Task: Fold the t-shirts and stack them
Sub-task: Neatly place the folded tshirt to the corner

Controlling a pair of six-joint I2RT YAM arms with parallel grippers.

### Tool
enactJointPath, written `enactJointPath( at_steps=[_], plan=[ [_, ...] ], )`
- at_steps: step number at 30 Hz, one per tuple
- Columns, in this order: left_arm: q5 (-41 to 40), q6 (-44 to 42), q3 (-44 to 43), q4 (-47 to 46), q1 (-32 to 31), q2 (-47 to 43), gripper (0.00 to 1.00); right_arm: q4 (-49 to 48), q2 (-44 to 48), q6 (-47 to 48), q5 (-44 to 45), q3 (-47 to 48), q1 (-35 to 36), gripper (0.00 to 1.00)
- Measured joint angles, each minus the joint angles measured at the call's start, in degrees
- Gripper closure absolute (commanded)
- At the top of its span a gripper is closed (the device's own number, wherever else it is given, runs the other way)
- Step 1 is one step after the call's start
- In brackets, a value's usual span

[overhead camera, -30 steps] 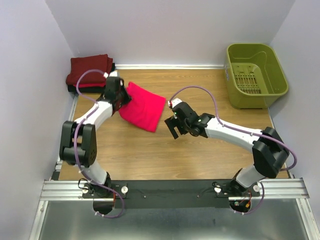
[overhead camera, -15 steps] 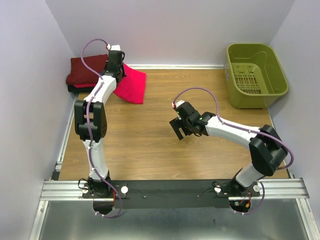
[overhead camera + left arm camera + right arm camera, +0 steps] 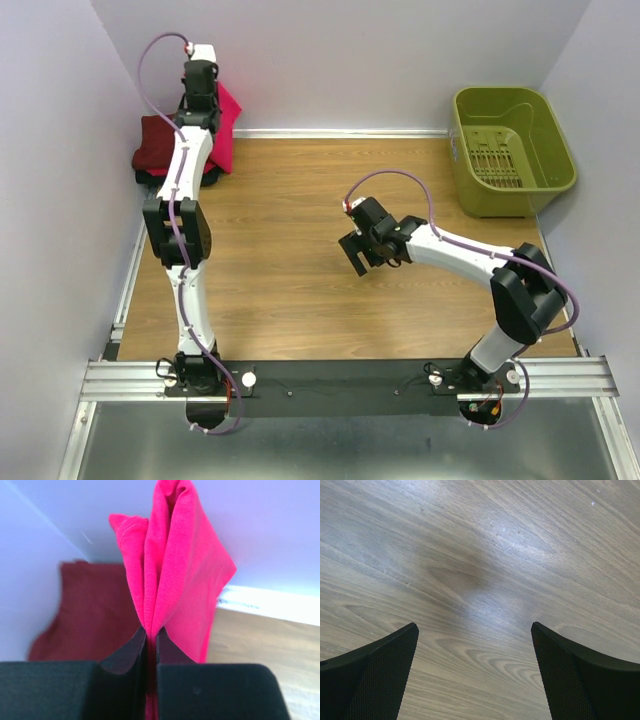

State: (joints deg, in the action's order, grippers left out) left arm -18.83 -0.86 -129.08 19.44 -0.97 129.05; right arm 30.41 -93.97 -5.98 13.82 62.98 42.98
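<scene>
I should move my left gripper to its left in the top view, lower the pink-red t-shirt and release it, because the dark maroon stack's top (image 3: 155, 146) (image 3: 97, 615) lies below my left gripper and to that side.
A folded bright pink-red t-shirt (image 3: 226, 128) hangs raised at the back left corner, pinched in my left gripper (image 3: 203, 100). In the left wrist view the jaws of the left gripper (image 3: 151, 632) are shut on a bunched edge of the pink-red t-shirt (image 3: 175, 580), which drapes away from them. Below and to its left lies the stack of folded t-shirts (image 3: 160, 148), dark maroon on top (image 3: 90, 610), with red and black edges beneath. My right gripper (image 3: 355, 255) hovers low over mid-table, open and holding nothing (image 3: 475, 626).
An olive-green plastic basket (image 3: 512, 150) stands at the back right corner. Pale walls close in the back and both sides. The wooden table (image 3: 300, 200) stretches between the arms.
My left arm has lifted the pink-red t-shirt off the table and swung it back and left, up beside the folded stack. The right arm has barely shifted.
</scene>
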Motion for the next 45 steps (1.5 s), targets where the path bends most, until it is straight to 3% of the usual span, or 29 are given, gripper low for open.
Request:
enactJointPath(
  at_steps=[18,38,43,45],
  plan=[
    [3.04,-6.56,-5.49,-4.2,13.0,4.35,1.0,4.85,-3.82,-0.13,0.07,3.98,-0.35,0.0],
    [-7.08,-17.16,-5.53,-16.35,14.08,14.99,1.0,9.97,-8.46,-1.53,0.0,8.94,-0.35,0.01],
    [-9.75,-19.65,-5.53,-19.78,14.01,16.09,0.95,10.71,-8.81,-1.55,0.02,9.86,-0.35,0.01],
    [-10.58,-20.57,-5.53,-21.03,14.01,16.39,0.75,10.93,-8.9,-1.55,0.0,10.12,-0.35,0.01]
  ],
)
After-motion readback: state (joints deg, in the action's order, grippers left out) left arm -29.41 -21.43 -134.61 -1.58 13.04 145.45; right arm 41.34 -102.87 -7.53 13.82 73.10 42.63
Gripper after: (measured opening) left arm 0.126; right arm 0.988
